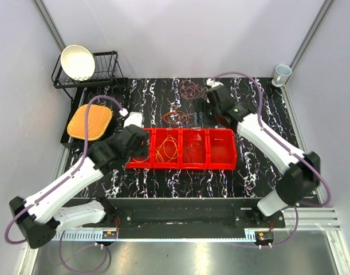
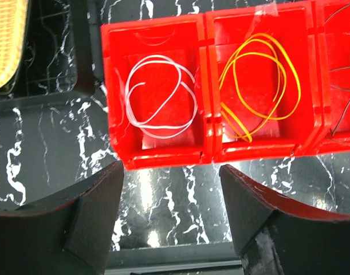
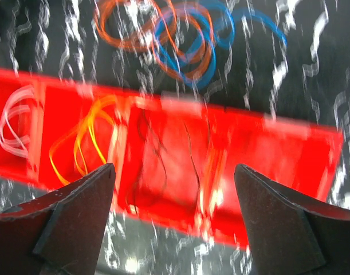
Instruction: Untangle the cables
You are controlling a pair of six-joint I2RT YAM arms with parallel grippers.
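Observation:
Next, my right gripper goes down and to the left in the top view onto the orange cable's loops (image 1: 188, 117) (image 3: 176, 18) beside the blue cable, since both lie tangled.
A red four-compartment bin tray (image 1: 223, 166) lies mid-table. Its compartments hold a white cable (image 2: 160, 97), a yellow cable (image 2: 260, 86), also visible from above (image 1: 167, 148), and a dark thin cable (image 3: 157, 166). Behind the tray, orange and blue cables (image 1: 177, 118) lie tangled on the table, also seen in the blurred right wrist view (image 3: 180, 40). A pink coil (image 1: 192, 89) lies farther back. My left gripper (image 2: 172, 212) is open and empty by the tray's left end (image 1: 137, 140). My right gripper (image 3: 175, 212) is open and empty, above the tray's back right (image 1: 217, 112).
A black wire rack (image 1: 106, 77) with a white bowl (image 1: 77, 62) stands at the back left. An orange woven pad (image 1: 90, 121) lies on a black tray left of the bins. A cup (image 1: 282, 73) stands at the back right.

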